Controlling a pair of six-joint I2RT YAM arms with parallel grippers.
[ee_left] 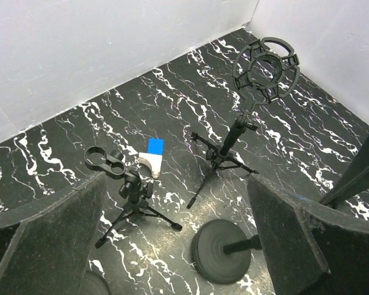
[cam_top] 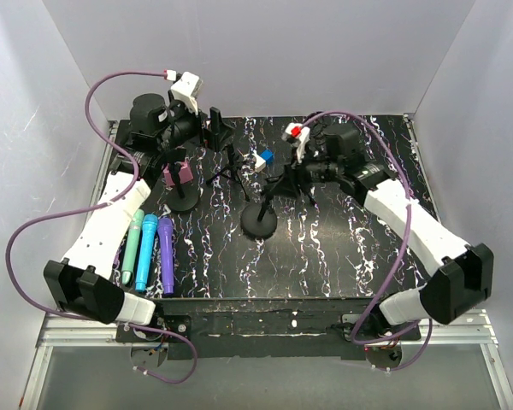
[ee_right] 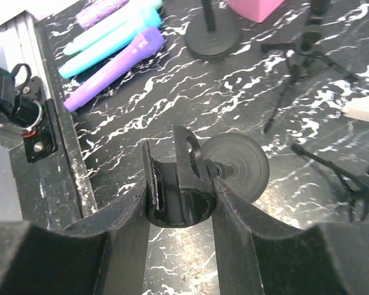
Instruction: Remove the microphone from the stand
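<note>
I will move my right gripper past the ring tripod next and release the empty round-base stand upright there, because the open tabletop is to this gripper's right in the top view.
A pink box (cam_top: 179,172) sits behind a round-base stand (cam_top: 183,202) at the left; part of it also shows in the right wrist view (ee_right: 253,6). My right gripper (cam_top: 284,178) is shut on the empty black clip (ee_right: 179,196) of a second round-base stand (cam_top: 259,219), whose base (ee_right: 238,166) lies beyond the fingers. My left gripper (cam_top: 215,128) is open and empty, raised at the back, behind and to the left of that second stand's base (ee_left: 224,251). Its fingers (ee_left: 49,243) stand wide apart.
Green (cam_top: 132,248), blue (cam_top: 147,249) and purple (cam_top: 165,254) microphones lie side by side at the front left. A small tripod with a clip (ee_left: 122,184), a tripod with a ring shock mount (ee_left: 264,61) and a blue-and-white piece (ee_left: 152,158) stand mid-table. White walls enclose the table.
</note>
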